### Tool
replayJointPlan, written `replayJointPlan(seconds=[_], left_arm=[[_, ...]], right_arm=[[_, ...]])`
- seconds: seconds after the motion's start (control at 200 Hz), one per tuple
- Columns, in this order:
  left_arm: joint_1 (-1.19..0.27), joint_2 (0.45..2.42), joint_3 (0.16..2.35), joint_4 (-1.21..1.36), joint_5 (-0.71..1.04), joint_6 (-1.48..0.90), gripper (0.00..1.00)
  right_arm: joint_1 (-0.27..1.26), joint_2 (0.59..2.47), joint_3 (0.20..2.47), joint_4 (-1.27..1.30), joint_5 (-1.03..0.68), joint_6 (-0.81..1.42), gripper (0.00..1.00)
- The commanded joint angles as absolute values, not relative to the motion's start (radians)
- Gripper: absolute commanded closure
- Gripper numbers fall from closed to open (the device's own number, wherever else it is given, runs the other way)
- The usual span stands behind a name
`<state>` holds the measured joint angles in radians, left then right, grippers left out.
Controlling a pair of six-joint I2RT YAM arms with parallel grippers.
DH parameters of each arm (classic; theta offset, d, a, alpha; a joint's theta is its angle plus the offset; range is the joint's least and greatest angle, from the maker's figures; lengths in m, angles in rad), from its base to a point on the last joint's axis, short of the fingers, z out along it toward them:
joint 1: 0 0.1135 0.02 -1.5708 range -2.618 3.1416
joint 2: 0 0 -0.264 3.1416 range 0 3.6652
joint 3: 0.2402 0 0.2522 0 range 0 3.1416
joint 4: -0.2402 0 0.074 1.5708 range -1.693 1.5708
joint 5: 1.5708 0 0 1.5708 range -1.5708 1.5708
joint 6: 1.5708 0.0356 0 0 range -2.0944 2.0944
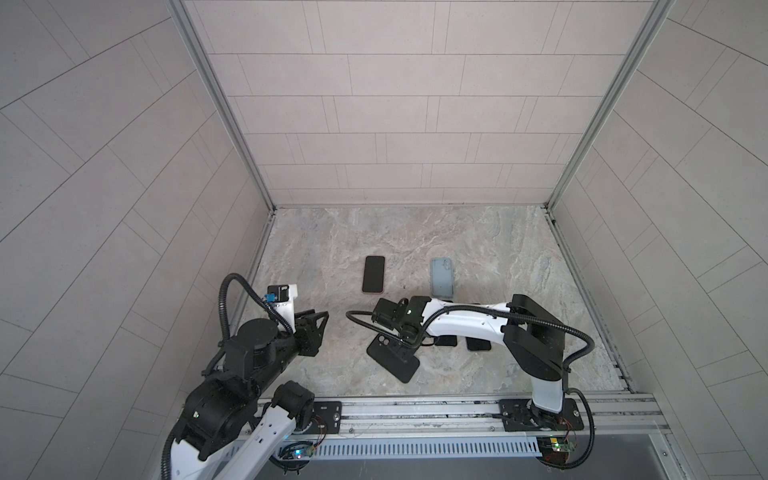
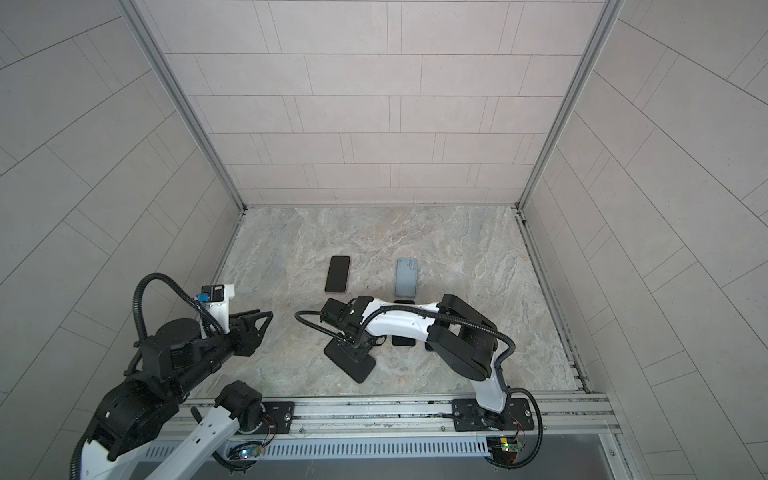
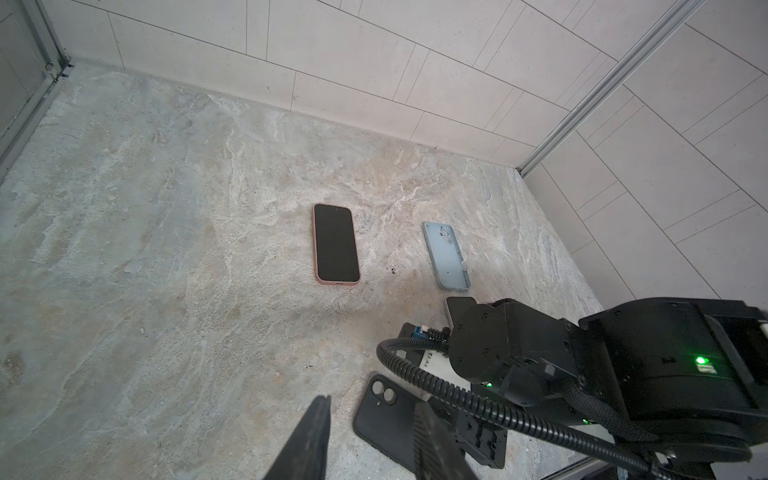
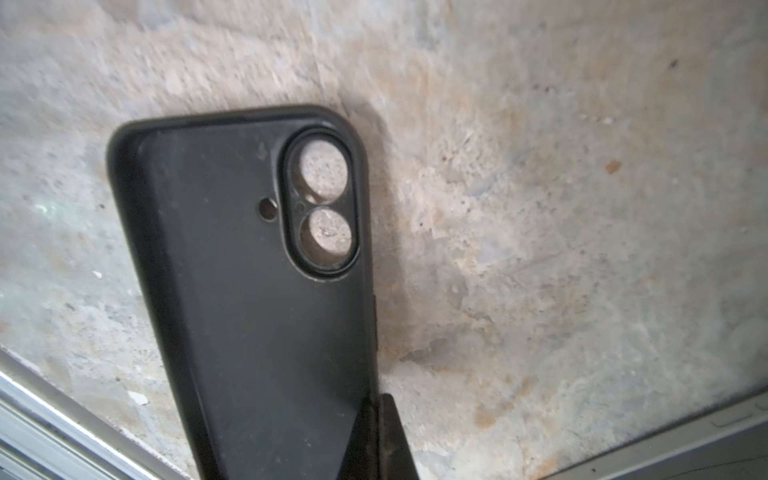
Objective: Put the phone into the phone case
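The case's near end lies close to the rail, so my right gripper will next move it outward onto the bare marble beyond and release its rim.
A black phone case [image 4: 249,291] lies inside up and askew on the marble floor, its two lens holes showing stone. My right gripper [image 4: 380,403] is shut on the rim of one long side; in both top views it [image 1: 404,353] [image 2: 356,353] reaches down onto the case [image 1: 392,359] [image 2: 351,365]. My left gripper [image 1: 322,316] [image 2: 268,316] hovers to the left, open and empty, pointing at the case [image 3: 382,419] in the left wrist view. Dark phones [image 1: 478,344] [image 2: 403,340] lie partly hidden under the right arm.
Farther back lie a phone in a pink case [image 1: 373,274] [image 3: 336,245], screen up, and an empty light blue case [image 1: 441,276] [image 3: 446,255]. Tiled walls enclose the floor on three sides. A metal rail [image 1: 415,409] runs along the near edge.
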<state>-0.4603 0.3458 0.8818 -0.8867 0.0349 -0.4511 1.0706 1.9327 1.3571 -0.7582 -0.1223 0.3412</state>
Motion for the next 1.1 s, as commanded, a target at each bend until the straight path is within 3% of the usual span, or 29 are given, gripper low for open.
replayJointPlan(seconds=[0.0,0.951,0.976,1.041,1.096], left_arm=[[-0.454,0.353,0.877,-0.878,0.018,-0.445,0.62],[-0.454,0.361,0.879,-0.880,0.015,-0.443,0.62],[-0.453,0.362,0.880,-0.879,0.014,-0.443,0.62],[-0.454,0.364,0.879,-0.880,0.016,-0.444,0.62],[-0.453,0.363,0.880,-0.879,0.017,-0.442,0.62]], right_arm=[[1.071,1.942,1.386,-0.763,-0.106,0.311,1.00],[0.930,2.045,1.563,-0.848,-0.124,0.149,1.00],[0.930,2.043,1.562,-0.848,-0.130,0.147,0.91],[0.927,2.028,1.560,-0.844,-0.141,0.149,0.54],[0.917,2.007,1.555,-0.837,-0.159,0.157,0.38]])
